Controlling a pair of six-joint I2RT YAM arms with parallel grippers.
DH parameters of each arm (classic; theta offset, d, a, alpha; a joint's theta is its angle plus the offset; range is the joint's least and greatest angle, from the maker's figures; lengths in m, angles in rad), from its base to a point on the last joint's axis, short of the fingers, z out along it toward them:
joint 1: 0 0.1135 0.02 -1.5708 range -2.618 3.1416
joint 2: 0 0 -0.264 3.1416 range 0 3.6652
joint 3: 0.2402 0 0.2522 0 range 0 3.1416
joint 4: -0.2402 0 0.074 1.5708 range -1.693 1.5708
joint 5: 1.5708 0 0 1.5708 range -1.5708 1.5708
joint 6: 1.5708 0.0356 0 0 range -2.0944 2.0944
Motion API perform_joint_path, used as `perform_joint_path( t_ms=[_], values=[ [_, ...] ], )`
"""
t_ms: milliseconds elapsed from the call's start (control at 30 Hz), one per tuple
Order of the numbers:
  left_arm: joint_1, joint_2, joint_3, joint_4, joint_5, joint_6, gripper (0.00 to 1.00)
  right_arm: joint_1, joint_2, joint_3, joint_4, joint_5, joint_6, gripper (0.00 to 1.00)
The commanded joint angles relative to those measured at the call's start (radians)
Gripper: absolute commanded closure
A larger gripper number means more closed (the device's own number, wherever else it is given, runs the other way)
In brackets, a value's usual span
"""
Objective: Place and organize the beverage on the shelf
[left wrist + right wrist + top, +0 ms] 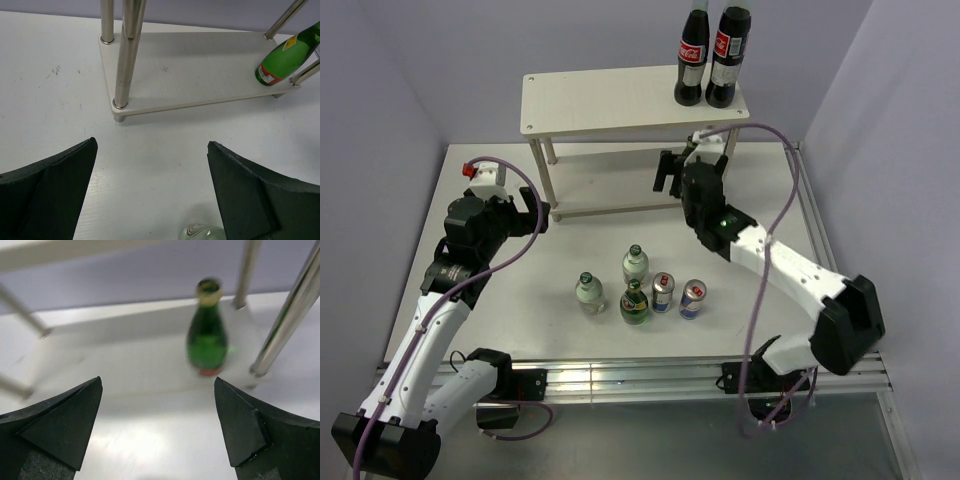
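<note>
I should next swing my right gripper back, to its left in the top view, and tilt it down onto the dark green bottle's neck [634, 288], as the bottle's twin is on the shelf.
On the table in front of the shelf [610, 98] stand two clear green-capped bottles [588, 292] [635, 265], one dark green bottle [635, 303] and two blue-and-silver cans [663, 292] [693, 298]. A second dark green bottle [206, 335] [287, 55] stands upright at the right end of the shelf's lower board [200, 75]. My right gripper [158, 380] [668, 170] is open and empty just in front of that bottle, not touching it. At the shelf's left front leg, my left gripper [152, 142] [532, 208] is open and empty too. A clear bottle's base [202, 232] shows at the lower edge of its view.
Two tall cola bottles [692, 58] [728, 55] stand on the right end of the top board. Slim metal legs [125, 65] [287, 315] flank the lower tier. Purple walls close in at the back and both sides.
</note>
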Motion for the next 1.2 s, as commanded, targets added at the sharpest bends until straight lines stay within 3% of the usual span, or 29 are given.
perform_joint_path(
  t_ms=[0, 200, 433, 800, 1167],
  values=[
    [-0.004, -0.012, 0.004, 0.038, -0.006, 0.015, 0.01, 0.133, -0.161, -0.108, -0.056, 0.069, 0.042, 0.0],
    [-0.005, -0.007, 0.006, 0.036, -0.006, 0.014, 0.01, 0.418, -0.458, -0.309, -0.137, 0.08, 0.164, 0.0],
    [-0.004, -0.01, 0.006, 0.036, -0.006, 0.015, 0.01, 0.684, -0.517, -0.39, -0.201, 0.169, 0.262, 0.03],
    [-0.004, -0.007, 0.001, 0.035, -0.006, 0.017, 0.01, 0.765, -0.433, -0.457, -0.185, 0.198, 0.391, 0.04],
    [-0.004, -0.003, 0.001, 0.036, -0.006, 0.015, 0.01, 0.768, -0.313, -0.436, -0.108, 0.221, 0.36, 0.09]
  ],
)
